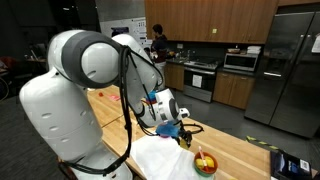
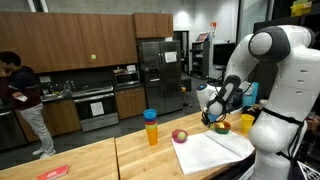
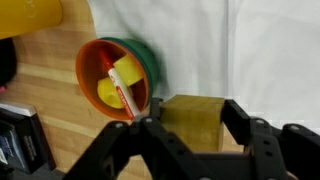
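Observation:
My gripper needs to move outward past the edge of the cloth and down onto the bare wood next to the orange bowl, because the table is clear there.
My gripper (image 3: pixel 192 112) is shut on an olive-yellow wooden block (image 3: pixel 190 128), with a black finger pressed against each side. The block hangs over a white cloth (image 3: pixel 260 50) on the wooden table (image 3: pixel 50 100). Just beside the block, at the cloth's edge, an orange bowl nested in a green one (image 3: pixel 112 75) holds a yellow piece and a red-and-white item. In both exterior views the gripper (image 1: pixel 172 124) (image 2: pixel 218 119) is low over the cloth (image 1: pixel 165 155) (image 2: pixel 212 150), close to the bowl (image 1: pixel 205 163) (image 2: pixel 180 135).
A stack of many-coloured cups (image 2: pixel 151 127) stands on the table beyond the bowl. A yellow container (image 3: pixel 28 15) (image 2: pixel 247 122) sits near the cloth. A dark box (image 3: pixel 18 140) (image 1: pixel 290 165) lies by the table edge. A person (image 2: pixel 25 100) stands in the kitchen behind.

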